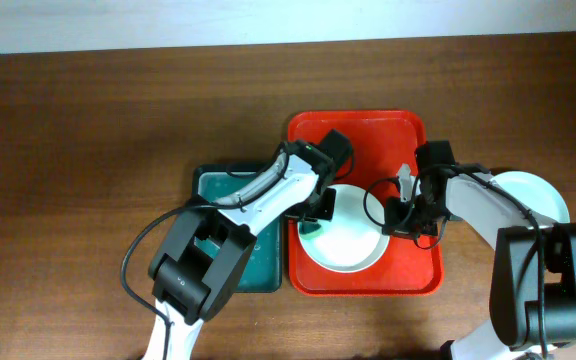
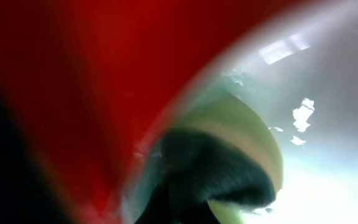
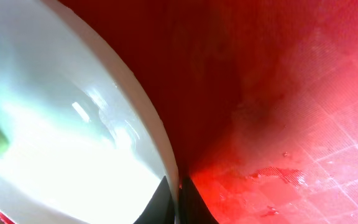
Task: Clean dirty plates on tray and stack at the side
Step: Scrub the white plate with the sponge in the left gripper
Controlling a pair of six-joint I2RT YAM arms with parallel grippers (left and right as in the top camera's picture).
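The sponge wipes across the plate next. The dark green basin sits beside the tray (image 1: 368, 125), so my left gripper then lifts, lowers into the basin and releases the sponge.
The red tray (image 1: 368, 125) holds one white plate (image 1: 353, 250) at its front. My left gripper (image 1: 315, 212) is over the plate's left edge and presses a yellow-green sponge with a dark scouring face (image 2: 247, 137) against the plate (image 2: 328, 93); its fingers are blurred and mostly hidden. My right gripper (image 1: 400, 212) is shut on the plate's right rim. In the right wrist view its dark fingertips (image 3: 178, 193) pinch the thin rim of the plate (image 3: 61, 124) above the tray floor (image 3: 291, 93). A second pale plate (image 1: 538, 195) lies on the table to the right, partly under my right arm.
A dark green basin (image 1: 218, 180) sits against the tray's left side, mostly covered by my left arm. The tray floor shows wet spots (image 3: 278, 174). Brown wooden table (image 1: 88, 150) lies all around.
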